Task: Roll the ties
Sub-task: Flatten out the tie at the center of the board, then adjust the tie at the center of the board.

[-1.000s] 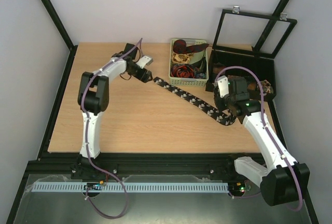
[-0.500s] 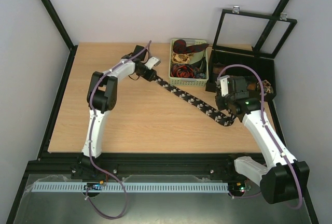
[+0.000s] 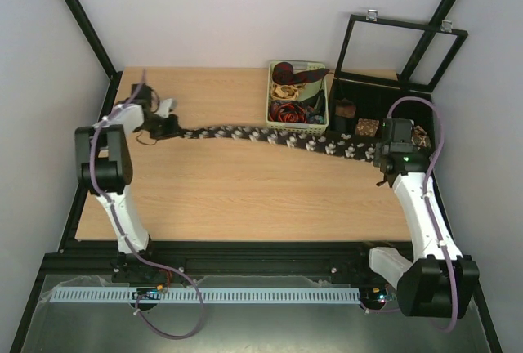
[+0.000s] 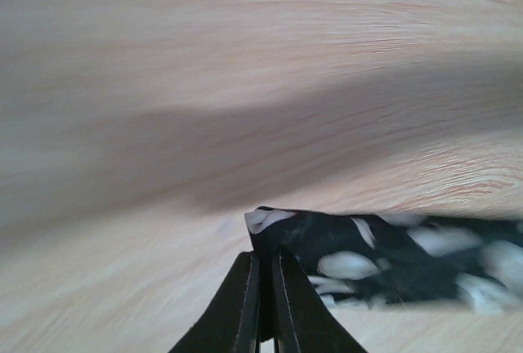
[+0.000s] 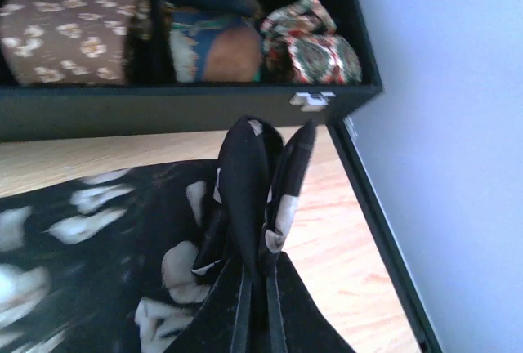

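My left gripper should next go back and down to let go of the tie's narrow end on the tabletop, because the bare wood is below the gripper toward my base.
A black tie with white speckles lies stretched nearly straight across the table from left to right. My left gripper is shut on its narrow end at the left. In the left wrist view that gripper pinches the tie's corner just above the wood. My right gripper is shut on the wide end in front of the black box. In the right wrist view the fabric is bunched and folded over that gripper, hiding the tips.
A green basket with several loose ties stands at the back centre. The black box, lid up, holds rolled ties: brown, blue and red paisley. The black frame rail runs close on the right.
My left gripper closed on the narrow end and swung far left with it. My right gripper moved back and right toward the box. The tie went from diagonal to nearly level.
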You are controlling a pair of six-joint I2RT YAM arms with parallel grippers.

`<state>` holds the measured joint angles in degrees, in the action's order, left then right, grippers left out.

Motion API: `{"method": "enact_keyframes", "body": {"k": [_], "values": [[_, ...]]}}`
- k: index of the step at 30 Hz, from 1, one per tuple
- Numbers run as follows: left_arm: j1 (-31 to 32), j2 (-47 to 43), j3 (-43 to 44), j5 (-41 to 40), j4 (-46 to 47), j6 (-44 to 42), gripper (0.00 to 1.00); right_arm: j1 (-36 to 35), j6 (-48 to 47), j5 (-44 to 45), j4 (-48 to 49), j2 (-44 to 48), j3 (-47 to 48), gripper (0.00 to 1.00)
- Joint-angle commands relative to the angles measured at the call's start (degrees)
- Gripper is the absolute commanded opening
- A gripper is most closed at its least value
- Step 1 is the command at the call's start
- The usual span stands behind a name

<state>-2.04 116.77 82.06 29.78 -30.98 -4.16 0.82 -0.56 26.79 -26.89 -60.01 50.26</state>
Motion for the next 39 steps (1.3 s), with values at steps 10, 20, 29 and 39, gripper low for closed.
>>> {"method": "enact_keyframes", "body": {"k": [10, 20, 29, 39], "values": [[-12.7, -8.3, -8.4, -22.4, -18.1, 16.5, 0.02, 9.2, 13.4, 18.4, -15.2, -14.4, 6.3, 0.01], [-11.7, -6.6, -11.1, -13.9, -17.8, 11.0, 0.09, 9.6, 1.2, -9.1, -6.9, -20.6, 4.3, 0.31], [-17.6, -5.2, -7.1, -18.0, -22.4, 1.2, 0.79, 11.5, -21.4, -23.6, -12.7, -20.8, 6.1, 0.89], [-19.0, -4.7, 5.6, -10.3, -23.8, -19.1, 0.97, 6.0, -42.6, -42.4, -28.3, -29.2, 10.5, 0.98]]}}
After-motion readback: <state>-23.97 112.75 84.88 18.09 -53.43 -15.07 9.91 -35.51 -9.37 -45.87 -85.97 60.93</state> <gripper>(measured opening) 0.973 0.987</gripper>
